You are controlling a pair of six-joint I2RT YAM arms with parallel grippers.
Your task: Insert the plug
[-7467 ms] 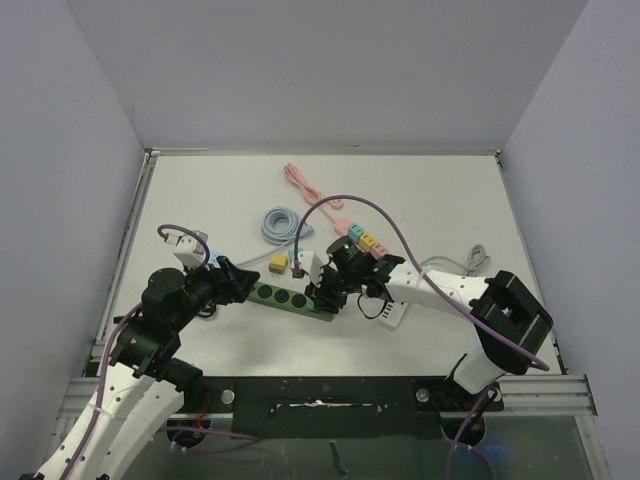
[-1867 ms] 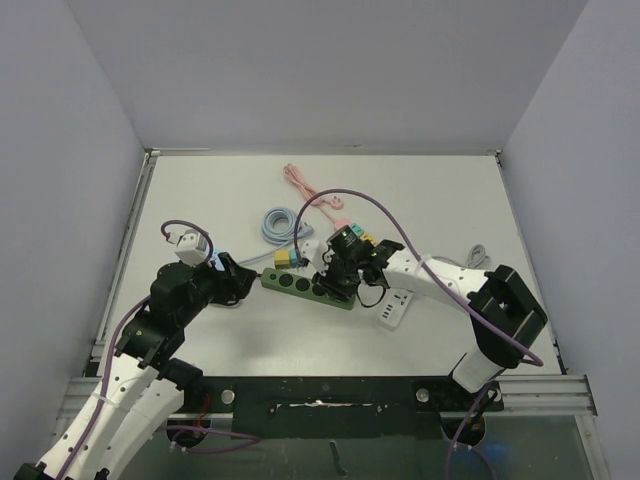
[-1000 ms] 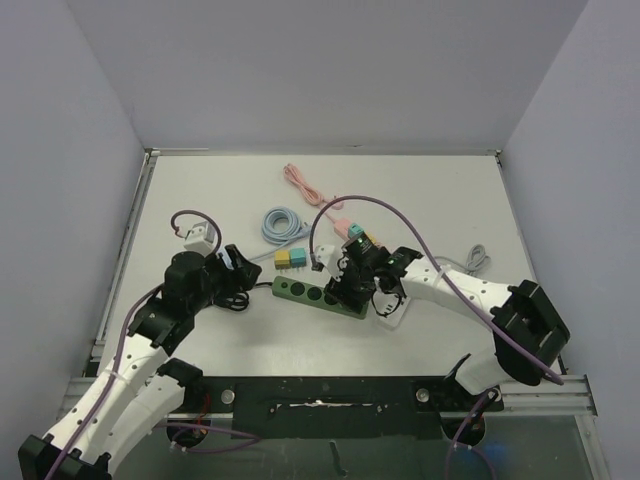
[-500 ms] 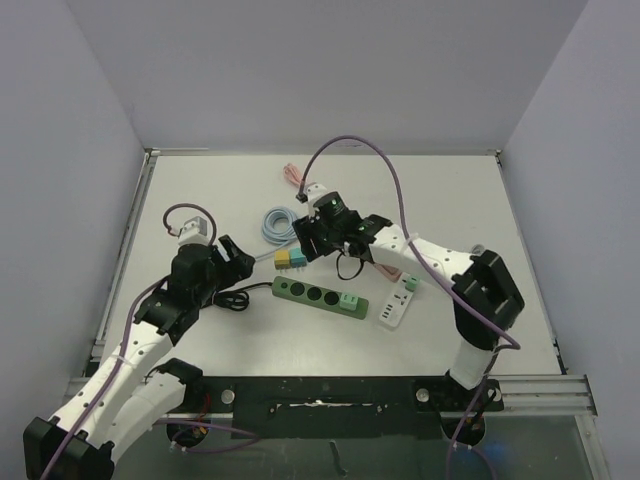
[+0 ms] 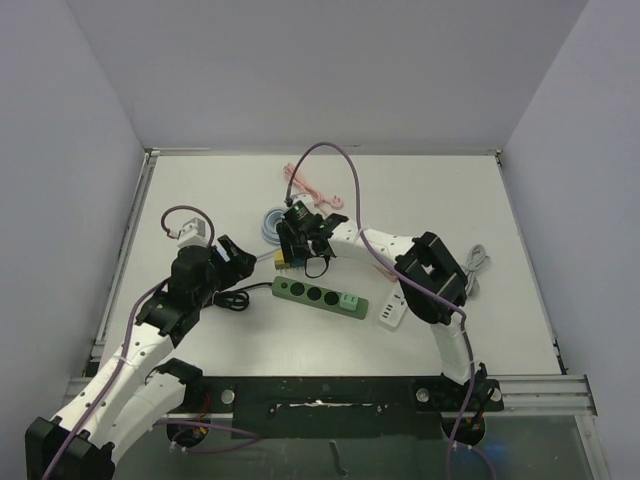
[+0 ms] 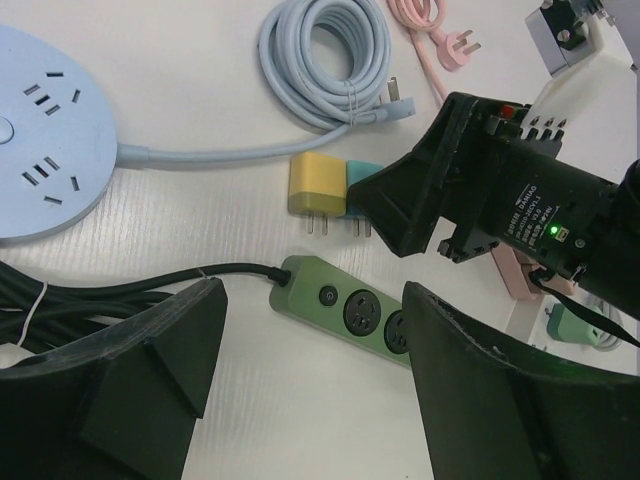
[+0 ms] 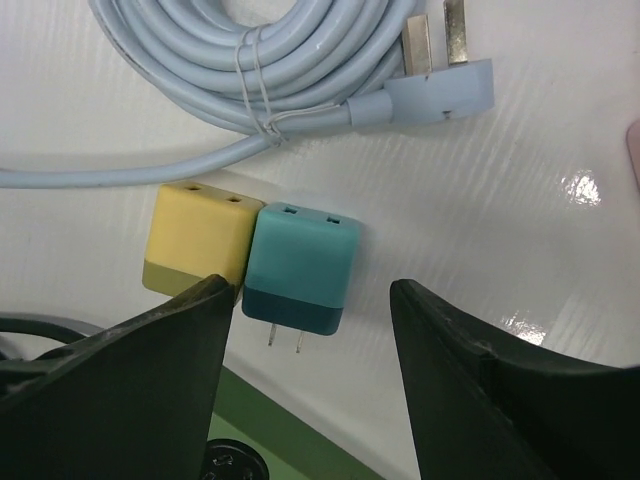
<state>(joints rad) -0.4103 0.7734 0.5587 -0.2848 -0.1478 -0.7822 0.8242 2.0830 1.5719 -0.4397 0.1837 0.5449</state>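
My left gripper shifts to the right in the top view next and closes on the teal plug's body, since that plug lies beyond its open fingers.
The green power strip [image 5: 318,294] lies mid-table with a mint plug [image 5: 349,300] seated in its right end. Two of its round sockets [image 6: 360,316] show bare in the left wrist view. A yellow plug [image 7: 198,240] and a teal plug [image 7: 302,265] lie side by side just behind the strip, prongs toward it. My right gripper [image 7: 310,298] hovers open over the teal plug, not touching it, and shows as a black body [image 5: 296,238] from above. My left gripper [image 6: 312,300] stands open and holds nothing, over the strip's switch end [image 5: 238,262].
A coiled light-blue cable [image 7: 260,50] lies behind the plugs, a pink cable [image 5: 305,183] farther back. A round blue socket hub [image 6: 40,170] sits at the left, a white power strip [image 5: 392,311] at the right. The strip's black cord [image 6: 120,290] runs left.
My right gripper left the green strip's right end, swung back and left to the yellow and teal plugs, and opened wider. The mint plug stays in the strip. The left arm barely moved.
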